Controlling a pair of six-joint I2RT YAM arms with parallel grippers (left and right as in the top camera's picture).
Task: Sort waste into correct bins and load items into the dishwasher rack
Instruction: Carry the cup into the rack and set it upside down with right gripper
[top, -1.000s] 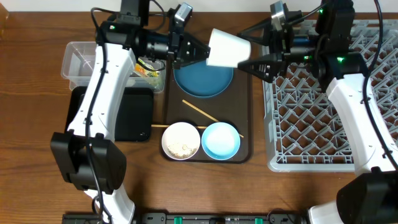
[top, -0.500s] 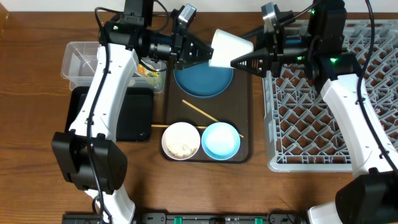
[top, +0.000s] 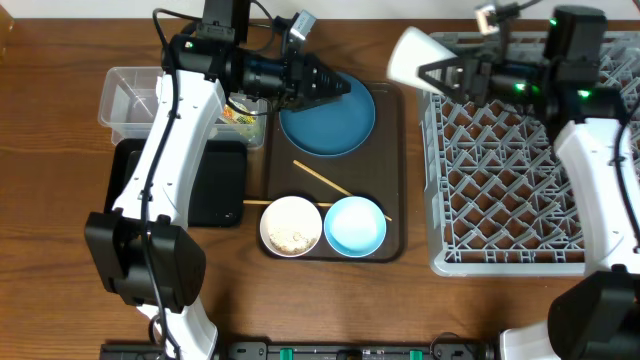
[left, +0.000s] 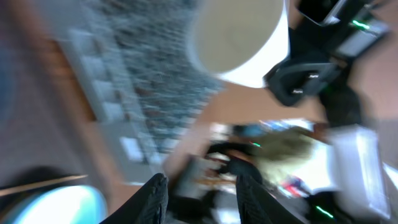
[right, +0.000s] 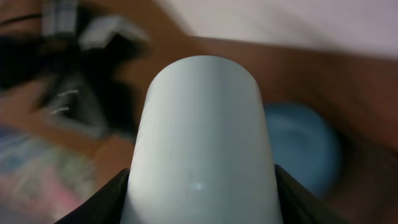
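Note:
The robot's right gripper should next swing back, tilt down and bring the cup down to the dishwasher rack's near corner (top: 468, 232) by the light blue bowl, because the slots there are empty.
My right gripper (top: 437, 72) is shut on the small white cup (top: 410, 55), held in the air on its side at the back left corner of the grey dishwasher rack (top: 520, 170). In the right wrist view the cup (right: 202, 143) fills the gap between both fingers. My left gripper (top: 343, 88) hangs open and empty over the dark blue dish (top: 330, 135); its wrist view shows the cup (left: 239, 37) apart from it. The white bowl (top: 291, 226) holds rice grains beside the light blue bowl (top: 355, 226). Chopsticks (top: 322, 180) lie between bowls and dish.
The dishes sit on a dark brown serving tray (top: 395, 180). A clear tub (top: 125, 95) and a black tray (top: 215, 185) stand at the left. A snack wrapper (top: 240, 112) lies under the left arm, inside the tub.
The left gripper opened and let go of the cup. The right gripper shut on it and carried it right, from above the dish to the rack's back left corner.

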